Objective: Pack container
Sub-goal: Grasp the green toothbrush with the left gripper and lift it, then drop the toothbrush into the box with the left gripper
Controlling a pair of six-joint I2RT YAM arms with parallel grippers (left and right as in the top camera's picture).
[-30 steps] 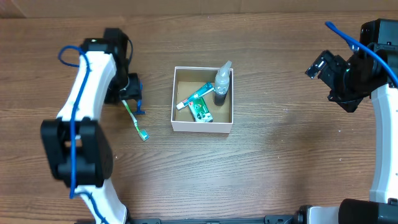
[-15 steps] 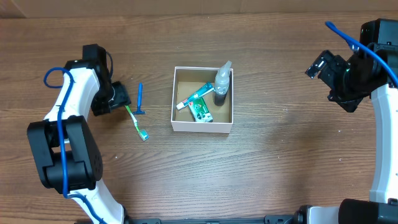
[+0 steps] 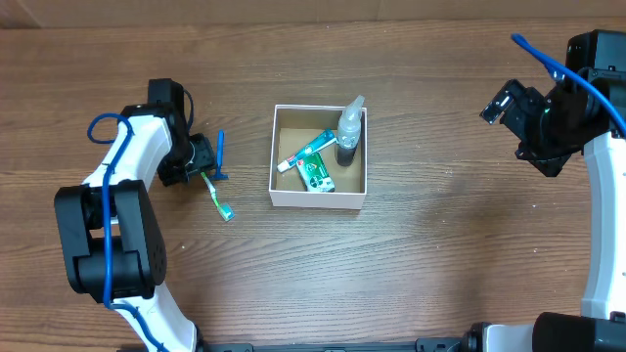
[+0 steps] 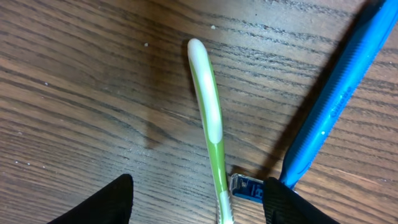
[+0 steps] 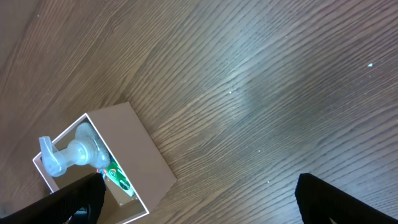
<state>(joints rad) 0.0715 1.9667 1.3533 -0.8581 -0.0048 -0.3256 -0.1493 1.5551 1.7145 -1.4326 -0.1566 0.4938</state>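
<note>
My left gripper will go down onto the green part of the toothbrush handle and close there, because the handle is already between its open fingers.
The white container (image 3: 281, 197) stands mid-table and holds a clear spray bottle (image 3: 349, 129), a toothpaste tube (image 3: 307, 152) and a green packet (image 3: 315, 176). It also shows in the right wrist view (image 5: 149, 155). A green toothbrush (image 3: 214, 195) and a blue razor (image 3: 221, 154) lie on the table left of it. My left gripper (image 3: 201, 162) is open, low over the toothbrush handle (image 4: 211, 124), with the razor (image 4: 339, 93) beside its right finger. My right gripper (image 3: 509, 106) is open and empty, high at the far right.
The table is dark wood. The left arm's white links (image 3: 127, 166) run along the left side. The right arm (image 3: 597, 176) stands at the right edge.
My left gripper came down over the toothbrush handle. The razor still lies in the same place on the table. The right arm has not moved.
</note>
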